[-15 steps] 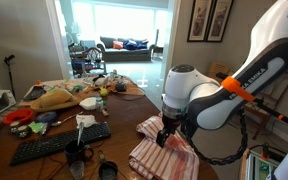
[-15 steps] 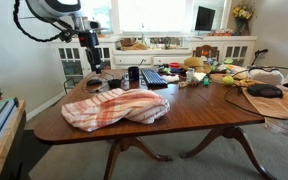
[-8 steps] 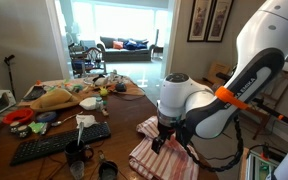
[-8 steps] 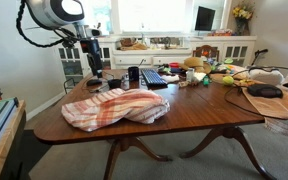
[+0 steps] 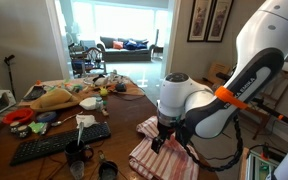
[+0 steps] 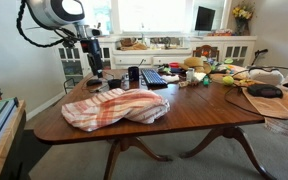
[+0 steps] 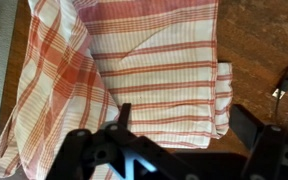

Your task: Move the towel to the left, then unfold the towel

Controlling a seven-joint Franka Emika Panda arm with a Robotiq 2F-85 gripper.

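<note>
Next, my gripper moves down onto the folded towel edge (image 7: 213, 112) beside the bare wood below, since its open fingers are still well above that towel edge.
The towel (image 5: 166, 157) is a rumpled white cloth with red-pink checked stripes. It lies on the wooden table near its end, and shows in both exterior views (image 6: 115, 107). My gripper (image 5: 162, 137) hangs well above the towel's edge, also in an exterior view (image 6: 93, 72). In the wrist view the towel (image 7: 149, 60) fills most of the picture. My gripper (image 7: 185, 116) is open there, its two black fingers spread over the towel's folded corner, with nothing between them.
A black keyboard (image 5: 60, 142) lies beside the towel, with dark cups (image 5: 79, 160) and a small white napkin (image 5: 84, 120) near it. Clutter covers the far table end (image 6: 249, 78). A black cable (image 7: 287, 80) lies on the wood (image 7: 269, 30) by the towel.
From one second ago the arm shifted and the gripper came slightly lower over the towel. Over the last half second nothing moved. The towel lies as before.
</note>
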